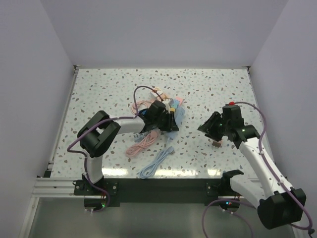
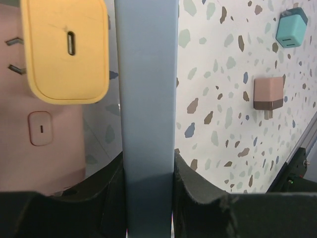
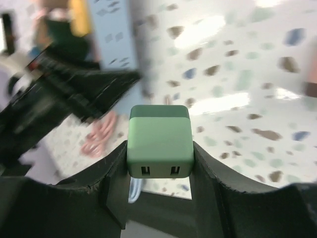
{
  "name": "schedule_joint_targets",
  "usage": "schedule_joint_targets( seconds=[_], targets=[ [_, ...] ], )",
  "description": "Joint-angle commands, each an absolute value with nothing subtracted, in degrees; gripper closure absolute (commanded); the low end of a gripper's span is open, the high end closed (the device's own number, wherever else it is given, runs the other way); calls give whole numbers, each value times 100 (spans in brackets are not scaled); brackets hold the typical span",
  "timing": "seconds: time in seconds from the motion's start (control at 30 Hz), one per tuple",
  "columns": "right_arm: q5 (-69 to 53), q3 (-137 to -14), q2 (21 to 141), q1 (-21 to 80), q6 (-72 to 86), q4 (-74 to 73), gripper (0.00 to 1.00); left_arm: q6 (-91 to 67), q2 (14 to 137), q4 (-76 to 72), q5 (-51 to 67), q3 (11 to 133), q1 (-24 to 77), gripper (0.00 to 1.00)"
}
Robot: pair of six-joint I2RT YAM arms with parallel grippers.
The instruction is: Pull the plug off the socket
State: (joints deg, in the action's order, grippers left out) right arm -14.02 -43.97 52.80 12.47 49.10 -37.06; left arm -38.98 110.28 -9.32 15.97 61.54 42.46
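Note:
My right gripper carries the green plug (image 3: 159, 139), free of both power strips, farther away from them toward the loose pink plug next and opens there.
My left gripper (image 2: 148, 171) is shut on a blue power strip (image 2: 148, 89), which stands edge-on between the fingers; in the top view the gripper (image 1: 167, 120) is at the table's middle. Beside it lies a pink power strip (image 2: 29, 163) with a yellow plug (image 2: 67, 49) in it. My right gripper (image 3: 159, 148) is shut on a green plug (image 3: 159, 139) with two USB ports and holds it above the table. In the top view it (image 1: 206, 128) is to the right of the strips and apart from them.
A pink plug (image 2: 268, 94) and a teal plug (image 2: 291, 29) lie loose on the speckled table; the pink one also shows in the top view (image 1: 216, 144). A coiled pink cable (image 1: 141, 144) and a light blue cable (image 1: 156, 163) lie near the front edge.

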Motion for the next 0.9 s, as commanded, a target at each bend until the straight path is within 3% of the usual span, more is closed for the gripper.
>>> schedule_joint_targets(
  seconds=[0.0, 0.07, 0.3, 0.37, 0.5, 0.53, 0.6, 0.63, 0.87],
  targets=[
    [830, -4983, 5694, 1230, 4773, -5087, 100, -3937, 10706, -1186, 1809, 6363, 4342, 100],
    [1805, -5141, 6001, 1204, 4764, -5379, 100, -3929, 10557, -1274, 1915, 6311, 4368, 100],
    [2828, -5335, 7425, 1187, 4597, -4904, 100, -3911, 10406, -1424, 2284, 6012, 4395, 100],
    [3014, -5414, 7856, 1187, 4588, -4896, 95, -3920, 10572, -1450, 2460, 6047, 4395, 100],
    [3139, -5414, 8156, 1160, 4606, -4765, 77, -3929, 10828, -1573, 2970, 6135, 4421, 100],
    [3112, -5405, 8139, 1160, 4571, -4729, 64, -3920, 10915, -1582, 3014, 6143, 4430, 100],
    [3164, -5431, 8086, 1160, 4605, -4807, 53, -3894, 11012, -1643, 3137, 6187, 4438, 100],
    [3173, -5440, 7999, 1160, 4605, -4825, 43, -3876, 11143, -1635, 3207, 6231, 4438, 100],
    [3191, -5519, 7524, 1160, 4605, -5238, 22, -3683, 11637, -1398, 3700, 6679, 4544, 100]
  ],
)
